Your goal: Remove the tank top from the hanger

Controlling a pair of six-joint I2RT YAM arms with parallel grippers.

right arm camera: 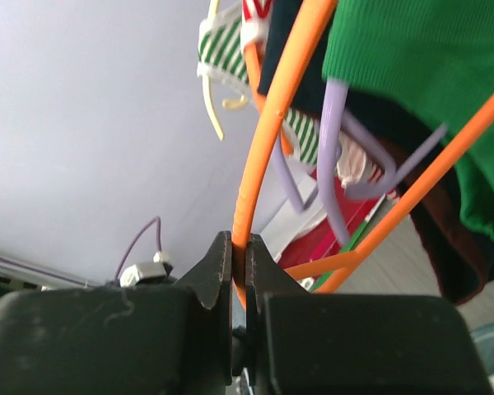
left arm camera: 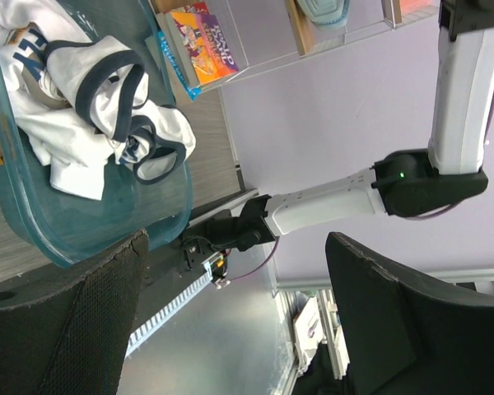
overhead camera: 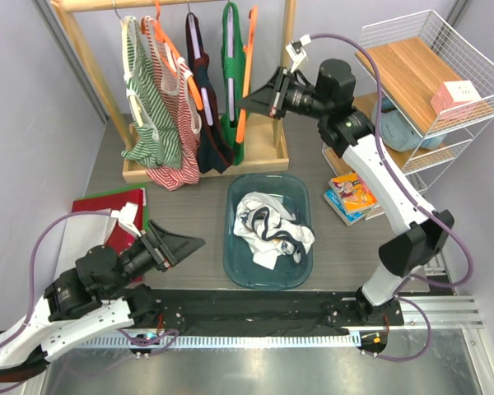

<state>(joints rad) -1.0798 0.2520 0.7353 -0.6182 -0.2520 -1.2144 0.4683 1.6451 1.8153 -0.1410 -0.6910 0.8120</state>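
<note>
My right gripper should next move the bare hanger (overhead camera: 246, 82) up and outward toward the bar of the rack, then open, because the tank top is in the bin (overhead camera: 233, 265).
The white tank top (overhead camera: 272, 228) with navy trim lies crumpled in the teal bin (overhead camera: 233, 265), and also shows in the left wrist view (left arm camera: 82, 123). It is off the hanger. The bare orange hanger (overhead camera: 246, 82) is held up near the right end of the wooden rack, beside the green top. My right gripper (overhead camera: 245, 104) is shut on the hanger's lower shoulder, and the orange rod (right arm camera: 267, 123) is pinched between its jaws (right arm camera: 240, 247). My left gripper (overhead camera: 199, 243) is open and empty, low at the front left of the bin, with its jaws wide apart (left arm camera: 235, 247).
The wooden rack (overhead camera: 267, 156) holds striped tops (overhead camera: 160, 107), a dark garment (overhead camera: 206, 99) and a green tank top (overhead camera: 230, 74). A wire shelf (overhead camera: 445, 90) stands at the right, with books (overhead camera: 351, 196) beside it. A red folder (overhead camera: 107, 206) lies at the left.
</note>
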